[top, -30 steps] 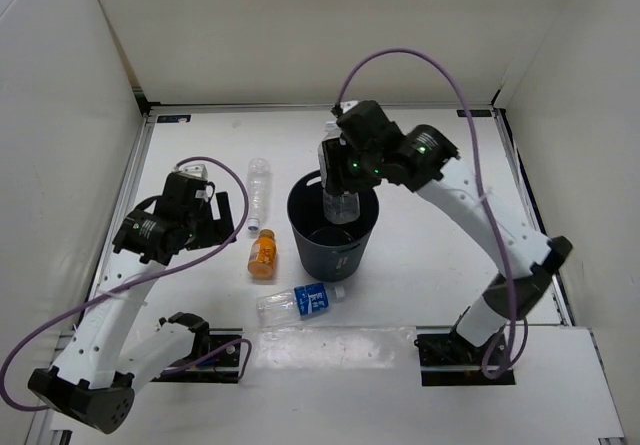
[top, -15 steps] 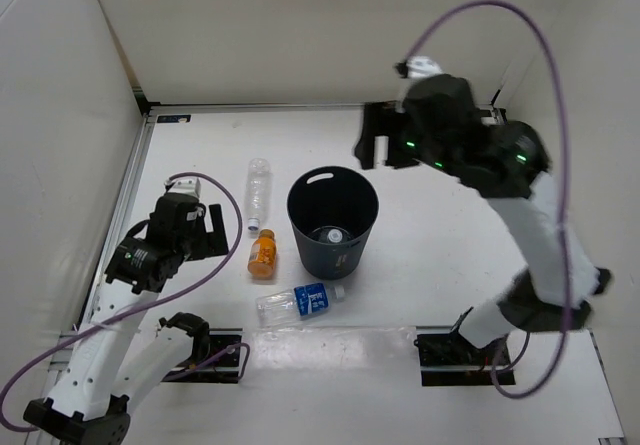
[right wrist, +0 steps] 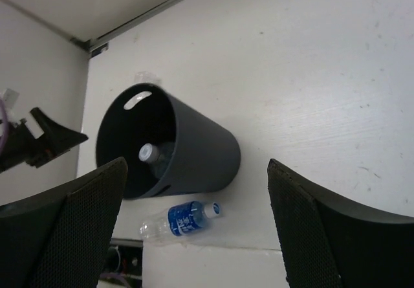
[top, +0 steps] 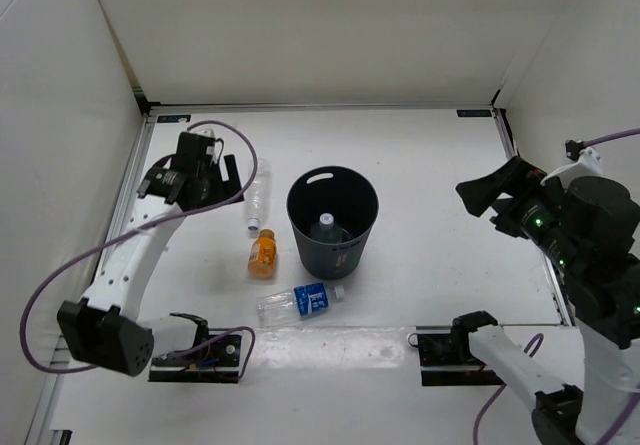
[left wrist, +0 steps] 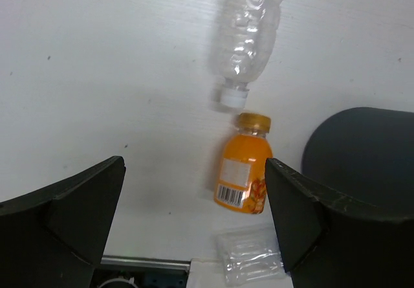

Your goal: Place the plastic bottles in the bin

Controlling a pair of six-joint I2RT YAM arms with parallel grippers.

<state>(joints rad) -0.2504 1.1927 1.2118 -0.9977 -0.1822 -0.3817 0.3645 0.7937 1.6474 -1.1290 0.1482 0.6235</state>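
My left gripper moves down and to the right in the top view onto the plain clear bottle's body next, since it lies there below the gripper's open fingers.
The dark bin (top: 300, 191) stands upright mid-table, with a white-capped clear bottle (top: 324, 228) inside it. Left of the bin lie the plain clear bottle (top: 258, 191) and, nearer, the short orange bottle (top: 263, 253). The blue-label bottle (top: 298, 301) lies in front of the bin. My left gripper (top: 231, 185) hovers open just left of the plain clear bottle (left wrist: 250, 29), above the orange bottle (left wrist: 244, 171). My right gripper (top: 479, 199) is open and empty, high at the right, looking back at the bin (right wrist: 200, 152) and the blue-label bottle (right wrist: 182, 219).
White walls close in the table on the left, back and right. The arm bases and their black mounting plates (top: 455, 353) sit along the near edge. A purple cable loops from each arm. The bin's side (left wrist: 362, 152) shows right of the left gripper.
My right gripper opened over the bin, dropped its bottle in, and swung away to the far right. My left arm moved back toward the plain clear bottle, still open.
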